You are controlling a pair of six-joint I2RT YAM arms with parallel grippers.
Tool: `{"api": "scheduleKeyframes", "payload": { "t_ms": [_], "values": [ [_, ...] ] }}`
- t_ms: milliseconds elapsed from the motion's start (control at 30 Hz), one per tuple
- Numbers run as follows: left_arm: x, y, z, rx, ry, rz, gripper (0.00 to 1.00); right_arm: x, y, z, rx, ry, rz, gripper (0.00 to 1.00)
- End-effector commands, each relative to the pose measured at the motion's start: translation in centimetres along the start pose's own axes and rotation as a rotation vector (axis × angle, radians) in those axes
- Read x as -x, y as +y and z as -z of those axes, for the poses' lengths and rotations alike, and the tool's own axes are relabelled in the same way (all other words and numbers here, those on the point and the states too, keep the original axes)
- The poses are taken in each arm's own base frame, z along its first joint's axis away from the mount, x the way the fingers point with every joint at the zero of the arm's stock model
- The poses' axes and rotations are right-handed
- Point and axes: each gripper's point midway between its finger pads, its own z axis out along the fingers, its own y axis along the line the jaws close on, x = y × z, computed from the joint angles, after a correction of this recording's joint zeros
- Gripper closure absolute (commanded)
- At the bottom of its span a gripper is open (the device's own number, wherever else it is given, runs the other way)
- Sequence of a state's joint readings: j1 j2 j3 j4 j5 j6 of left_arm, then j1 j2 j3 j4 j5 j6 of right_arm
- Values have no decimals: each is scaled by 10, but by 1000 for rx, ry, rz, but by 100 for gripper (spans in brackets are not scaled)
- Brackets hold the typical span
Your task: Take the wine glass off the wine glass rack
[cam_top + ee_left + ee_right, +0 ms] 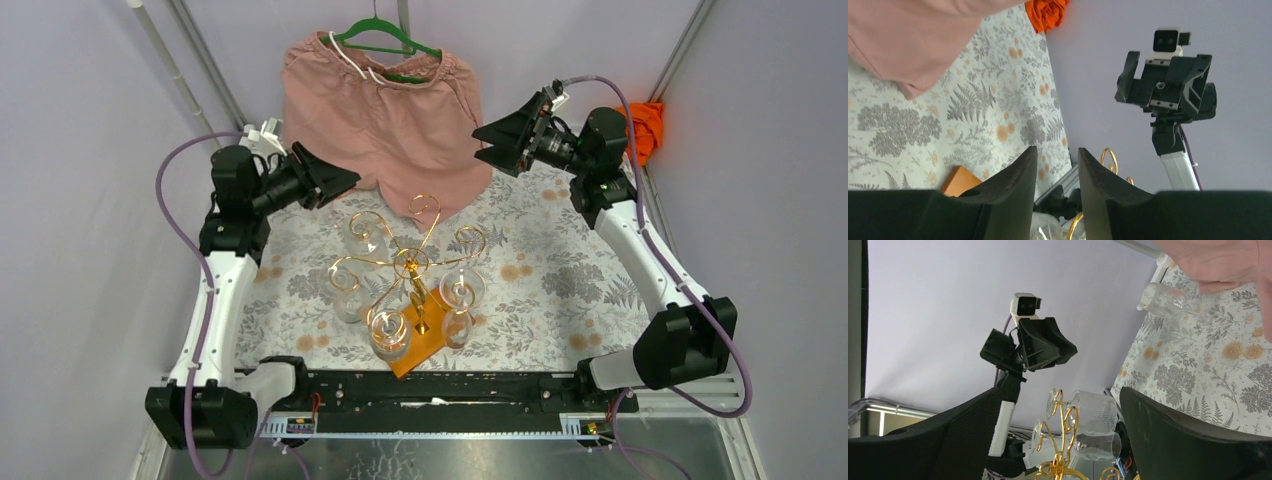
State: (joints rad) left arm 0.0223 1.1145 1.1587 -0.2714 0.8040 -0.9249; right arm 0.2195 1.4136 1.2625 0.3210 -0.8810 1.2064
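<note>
My left gripper is open and will move back next until its fingers are on both sides of the glass's upturned foot (364,227), then close, because a wine glass hangs from the nearest scroll arm.
The gold wine glass rack (412,262) stands mid-table on its orange-brown wooden base (425,350). Several clear wine glasses hang upside down from its scroll arms, such as one at the front (388,330) and one at the right (462,288). The right wrist view shows the rack (1062,440) and two hanging glasses (1094,412) between its fingers, but far off. My left gripper (340,180) is raised behind and left of the rack, open and empty (1055,155). My right gripper (488,140) is raised at the back right, wide open and empty (1060,390).
Pink shorts (385,110) on a green hanger (385,35) hang at the back, above the floral tablecloth (560,270). Another glass (1162,297) stands upright on the cloth by the shorts' hem. An orange cloth (648,125) sits at the back right.
</note>
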Motion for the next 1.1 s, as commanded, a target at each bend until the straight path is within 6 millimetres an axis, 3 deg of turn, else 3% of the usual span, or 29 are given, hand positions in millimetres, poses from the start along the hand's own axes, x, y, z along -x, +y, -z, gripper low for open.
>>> {"api": "scheduleKeyframes", "payload": {
  "t_ms": [0,500,833,1067],
  "values": [
    [-11,-30,20,-121,-5,-53,56,-1,23,9,49,-20,62,4],
    [-39,-4,32,-40,39,-51,54,-1,27,12,61,-43,58,4],
    [-54,-16,44,-74,66,-44,53,0,24,11,56,-47,46,4],
    [-67,-6,48,-58,87,-28,54,0,25,11,58,-48,41,4]
  ]
}}
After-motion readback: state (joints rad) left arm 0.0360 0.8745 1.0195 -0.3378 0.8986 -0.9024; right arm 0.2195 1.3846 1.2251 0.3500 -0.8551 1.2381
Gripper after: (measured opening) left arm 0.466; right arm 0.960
